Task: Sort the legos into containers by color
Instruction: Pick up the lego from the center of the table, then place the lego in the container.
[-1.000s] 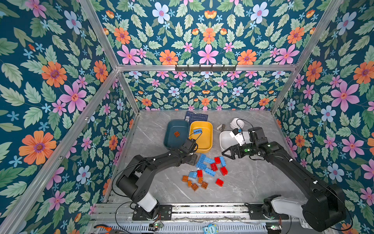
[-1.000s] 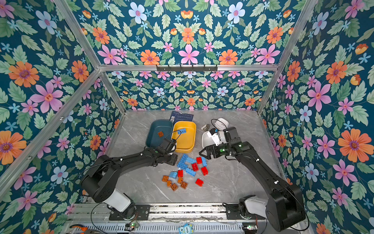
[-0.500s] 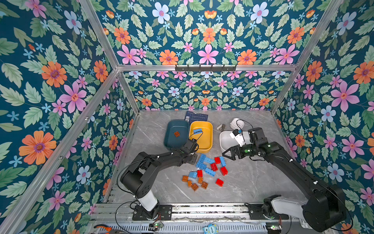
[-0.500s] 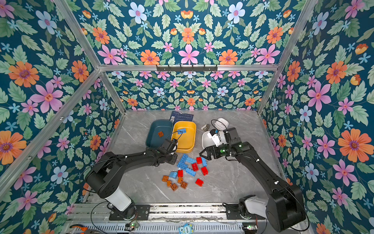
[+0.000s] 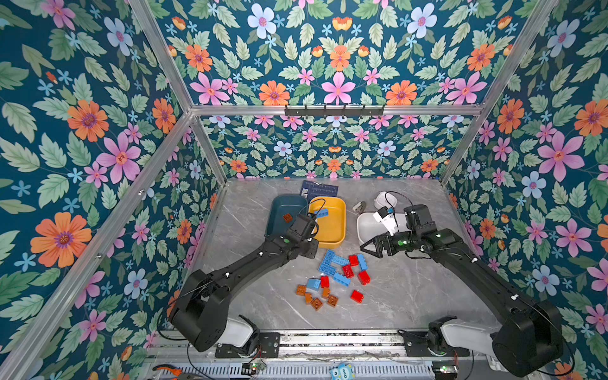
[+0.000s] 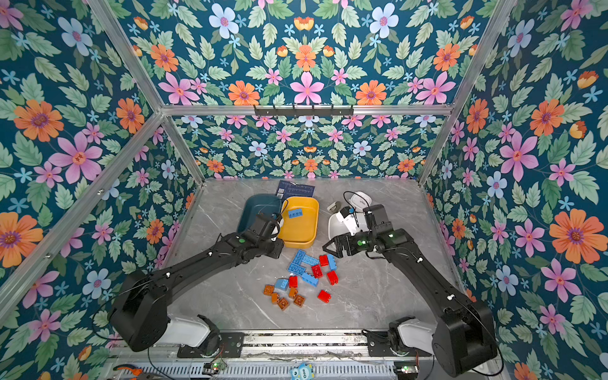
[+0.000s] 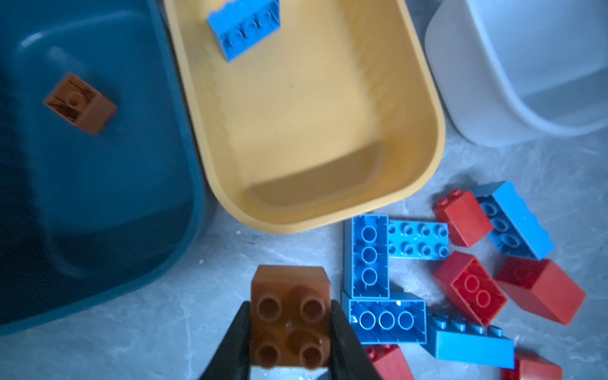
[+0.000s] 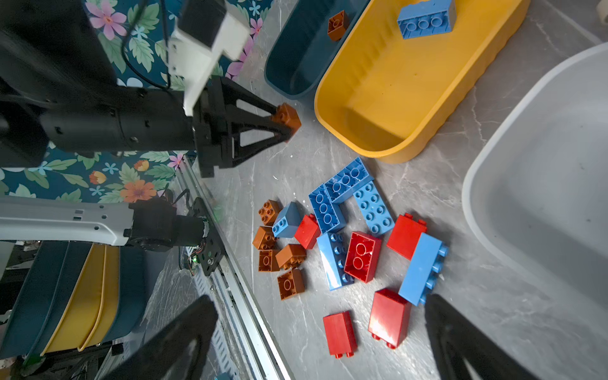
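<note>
My left gripper swings outward over the dark teal tub (image 5: 279,207) (image 7: 104,161) next and releases the lego there, since a brown one sits inside.
My left gripper (image 7: 291,324) is shut on a brown-orange lego (image 7: 289,316), low over the table in front of the dark teal tub (image 5: 279,207) and the yellow tub (image 5: 334,230); the right wrist view shows this grip (image 8: 285,119) too. The teal tub holds one brown lego (image 5: 287,217), and a blue lego (image 5: 321,213) lies in the yellow tub. The white tub (image 5: 365,227) sits partly under my right arm. Loose blue legos (image 5: 332,261), red legos (image 5: 357,296) and brown legos (image 5: 316,303) lie mid-table. My right gripper (image 5: 367,248) hovers open beside the pile, holding nothing.
A dark blue card (image 5: 319,189) lies behind the tubs. A small white dish and a small grey object (image 5: 358,207) sit at the back right. A metal rail (image 5: 329,339) runs along the front edge. Floral walls enclose three sides.
My left gripper's jaws have closed on the brown-orange lego, and its arm has lifted. The right arm has stayed where it was, still open.
</note>
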`<action>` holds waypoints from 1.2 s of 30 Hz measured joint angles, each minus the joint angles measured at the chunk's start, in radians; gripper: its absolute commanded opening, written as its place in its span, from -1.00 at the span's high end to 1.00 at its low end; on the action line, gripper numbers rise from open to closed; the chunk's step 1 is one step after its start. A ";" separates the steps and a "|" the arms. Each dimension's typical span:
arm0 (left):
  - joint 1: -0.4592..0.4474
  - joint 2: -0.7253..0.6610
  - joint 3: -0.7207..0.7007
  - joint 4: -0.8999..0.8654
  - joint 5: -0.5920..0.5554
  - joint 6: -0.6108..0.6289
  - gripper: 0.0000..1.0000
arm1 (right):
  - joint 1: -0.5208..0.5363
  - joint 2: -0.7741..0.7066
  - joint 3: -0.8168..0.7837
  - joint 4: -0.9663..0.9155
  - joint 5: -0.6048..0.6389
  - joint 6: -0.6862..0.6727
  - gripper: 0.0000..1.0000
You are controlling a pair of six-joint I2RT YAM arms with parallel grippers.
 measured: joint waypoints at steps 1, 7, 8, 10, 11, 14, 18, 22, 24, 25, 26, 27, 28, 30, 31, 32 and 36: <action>0.016 0.005 0.020 -0.010 -0.007 0.005 0.43 | 0.000 0.002 0.002 0.005 -0.004 0.010 -0.98; 0.162 0.112 0.159 -0.044 -0.043 0.076 0.43 | 0.000 0.004 0.011 0.043 -0.015 0.039 -0.98; 0.190 0.137 0.180 -0.042 -0.050 0.082 0.42 | 0.000 0.004 0.011 0.053 -0.017 0.040 -0.98; 0.237 0.183 0.216 -0.034 -0.065 0.103 0.42 | 0.000 0.004 0.011 0.074 -0.018 0.058 -0.98; 0.261 0.210 0.236 -0.024 -0.071 0.105 0.42 | 0.000 0.004 0.011 0.082 -0.018 0.069 -0.98; 0.306 0.286 0.294 0.007 -0.075 0.127 0.41 | 0.000 0.004 0.010 0.109 -0.017 0.078 -0.98; 0.350 0.394 0.355 0.065 -0.078 0.143 0.40 | 0.000 0.006 0.005 0.129 -0.017 0.095 -0.98; 0.381 0.490 0.403 0.105 -0.081 0.159 0.21 | 0.000 0.006 -0.002 0.141 -0.016 0.111 -0.98; 0.391 0.534 0.432 0.119 -0.093 0.165 -0.16 | 0.000 0.006 -0.005 0.142 -0.016 0.111 -0.98; 0.392 0.550 0.444 0.122 -0.094 0.176 -0.32 | 0.000 0.006 -0.005 0.142 -0.016 0.111 -0.98; 0.393 0.564 0.456 0.122 -0.100 0.178 -0.40 | 0.000 0.006 -0.006 0.143 -0.016 0.111 -0.98; 0.393 0.570 0.463 0.121 -0.099 0.175 -0.45 | 0.000 0.006 -0.006 0.143 -0.015 0.111 -0.98; 0.393 0.570 0.468 0.114 -0.098 0.176 -0.47 | 0.000 0.006 -0.006 0.143 -0.015 0.111 -0.98; 0.391 0.548 0.468 0.105 -0.094 0.175 -0.50 | 0.000 0.007 -0.006 0.143 -0.016 0.110 -0.98; 0.389 0.532 0.467 0.099 -0.095 0.175 -0.51 | 0.000 0.008 -0.006 0.143 -0.016 0.110 -0.98; 0.386 0.512 0.465 0.092 -0.091 0.173 -0.52 | 0.000 0.010 -0.006 0.143 -0.016 0.110 -0.98; 0.344 0.388 0.401 0.058 -0.056 0.142 -0.53 | 0.001 0.023 -0.006 0.142 -0.019 0.109 -0.98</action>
